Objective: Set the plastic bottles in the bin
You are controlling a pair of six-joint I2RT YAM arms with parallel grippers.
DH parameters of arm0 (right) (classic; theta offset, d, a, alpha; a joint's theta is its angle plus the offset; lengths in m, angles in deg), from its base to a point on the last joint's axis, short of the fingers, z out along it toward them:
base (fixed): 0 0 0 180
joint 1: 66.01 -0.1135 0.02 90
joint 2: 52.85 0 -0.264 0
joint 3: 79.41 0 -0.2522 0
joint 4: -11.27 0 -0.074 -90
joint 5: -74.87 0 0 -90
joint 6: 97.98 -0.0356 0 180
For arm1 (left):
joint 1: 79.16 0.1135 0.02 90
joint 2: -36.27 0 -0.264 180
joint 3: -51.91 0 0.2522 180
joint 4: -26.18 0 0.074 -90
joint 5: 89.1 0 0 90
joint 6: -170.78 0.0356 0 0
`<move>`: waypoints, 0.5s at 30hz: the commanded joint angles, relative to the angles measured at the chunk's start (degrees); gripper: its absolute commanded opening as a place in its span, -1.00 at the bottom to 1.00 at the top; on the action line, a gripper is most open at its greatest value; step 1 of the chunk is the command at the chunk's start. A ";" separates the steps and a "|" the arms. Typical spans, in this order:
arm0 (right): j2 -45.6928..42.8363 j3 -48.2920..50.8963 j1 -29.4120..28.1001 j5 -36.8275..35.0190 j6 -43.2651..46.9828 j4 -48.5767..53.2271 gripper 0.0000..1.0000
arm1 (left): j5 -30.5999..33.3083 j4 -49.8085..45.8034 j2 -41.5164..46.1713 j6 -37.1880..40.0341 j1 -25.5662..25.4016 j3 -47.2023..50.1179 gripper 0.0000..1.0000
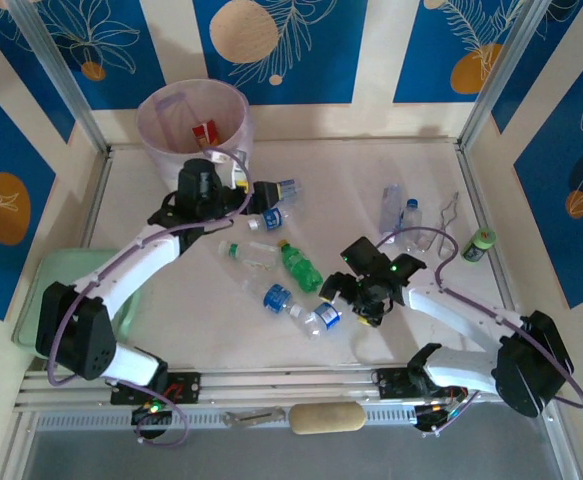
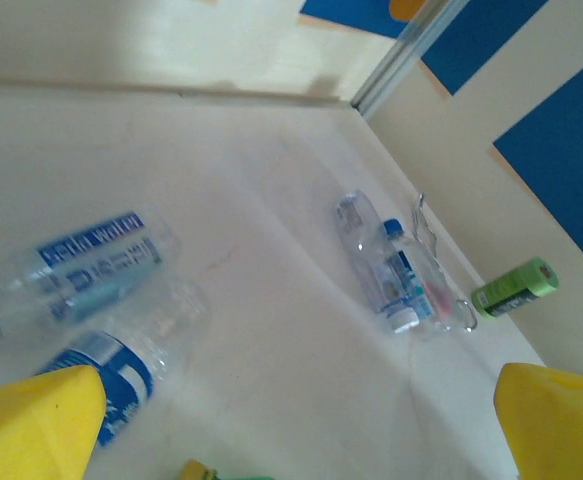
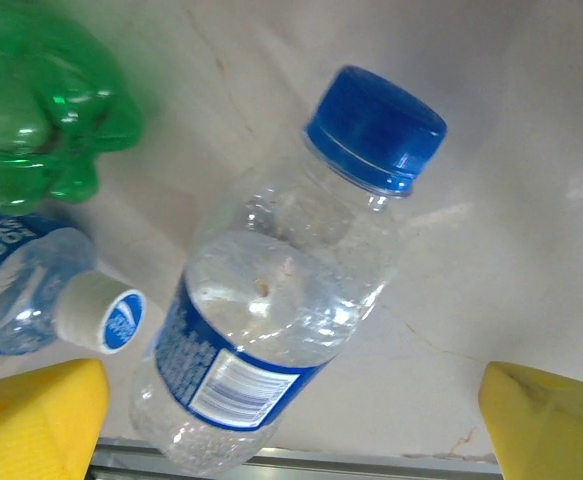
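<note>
The right gripper comes down around the bottle's clear shoulder beside the blue cap next and closes, since the bottle lies below it between its open fingers.
The bin stands at the back left with a small red box inside. My left gripper hovers open just right of it, with nothing between its yellow fingers. Two clear blue-labelled bottles lie just beside it. My right gripper is open over a clear bottle with a blue cap. That bottle lies on the table between the fingers, which stand apart from it. A green bottle and several clear ones lie mid-table. Two more bottles lie at the back right.
A short green cylinder with a dark label and a thin wire piece lie near the right wall. A pale green tray sits at the left edge. A tan roll rests on the front rail.
</note>
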 commanded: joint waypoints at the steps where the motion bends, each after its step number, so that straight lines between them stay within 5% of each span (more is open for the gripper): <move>1: 3.23 -0.59 -0.39 3.09 -1.11 -2.17 0.92 | -0.41 4.87 0.56 -3.15 -0.99 1.96 0.99; 15: 13.49 -2.54 -2.16 0.11 1.30 -8.99 0.80 | 2.13 1.97 1.18 -2.63 -1.82 4.45 0.99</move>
